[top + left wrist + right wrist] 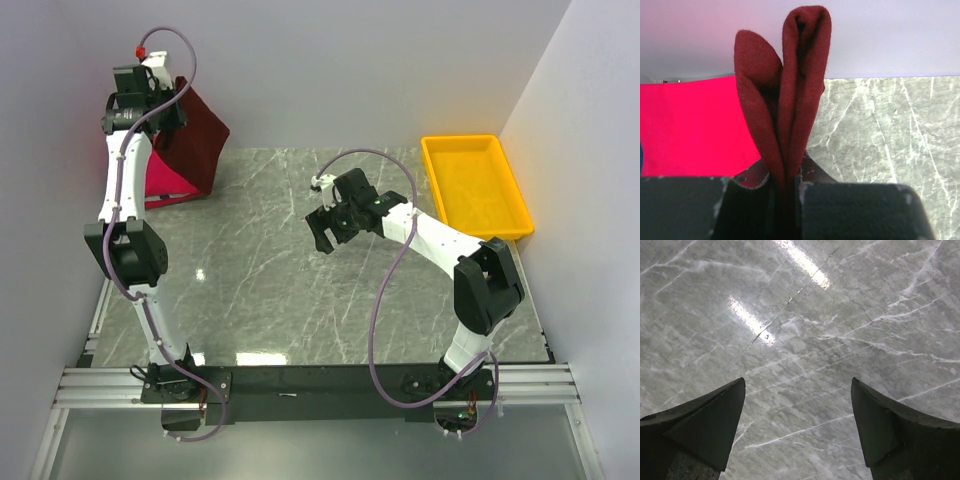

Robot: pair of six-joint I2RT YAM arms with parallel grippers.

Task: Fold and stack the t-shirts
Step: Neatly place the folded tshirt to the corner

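My left gripper needs to move down toward the left in its wrist view and release the maroon t-shirt's fold onto the pinkish-red t-shirt (165,180) (695,131). That t-shirt lies below it on that side.
My left gripper (172,112) is raised at the far left corner, shut on a fold of the dark maroon t-shirt (195,135), which hangs from it down to the table. In the left wrist view the maroon cloth (785,100) stands up between the closed jaws. The bright pinkish-red t-shirt (165,180) lies on the table beneath and behind the maroon one; it also shows in the left wrist view (690,130). My right gripper (326,230) is open and empty above the bare marble table middle (800,390).
A yellow plastic tray (475,185) stands at the far right of the marble table (300,290). White walls close in on the left, back and right. A metal rail (300,385) with the arm bases runs along the near edge.
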